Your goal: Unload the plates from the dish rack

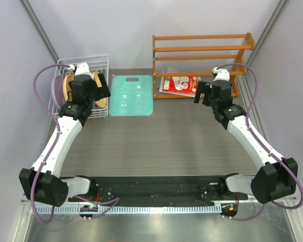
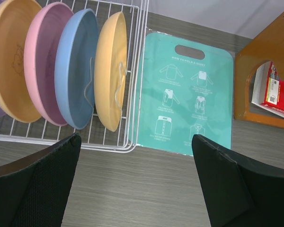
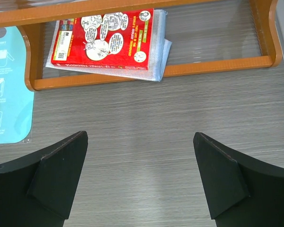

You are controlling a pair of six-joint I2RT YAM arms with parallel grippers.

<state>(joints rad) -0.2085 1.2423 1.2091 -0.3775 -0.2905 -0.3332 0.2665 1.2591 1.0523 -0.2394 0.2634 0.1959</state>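
Note:
My left gripper moves toward the teal shirt-folding board beside the yellow-orange plate next, then turns and goes down onto the plate's near rim (image 1: 101, 104) (image 2: 108, 117).
The white wire dish rack (image 1: 102, 63) stands at the far left and holds several upright plates. The left wrist view shows its front rim (image 2: 109, 147) and an orange plate (image 2: 9, 61), a pink plate (image 2: 42, 66), a light blue plate (image 2: 75, 71) and a yellow-orange plate (image 2: 111, 71). A lavender plate (image 1: 56, 88) stands at the rack's left end. My left gripper (image 1: 91, 98) is open and empty, just in front of the rack's right corner (image 2: 136, 137). My right gripper (image 1: 202, 93) is open and empty over bare table (image 3: 141, 137), in front of the wooden shelf.
A teal shirt-folding board (image 1: 133, 96) lies flat just right of the rack (image 2: 184, 94). An orange wooden slatted shelf (image 1: 202, 50) stands at the back right, with a red booklet (image 3: 106, 40) on its lowest level. Grey walls close in both sides.

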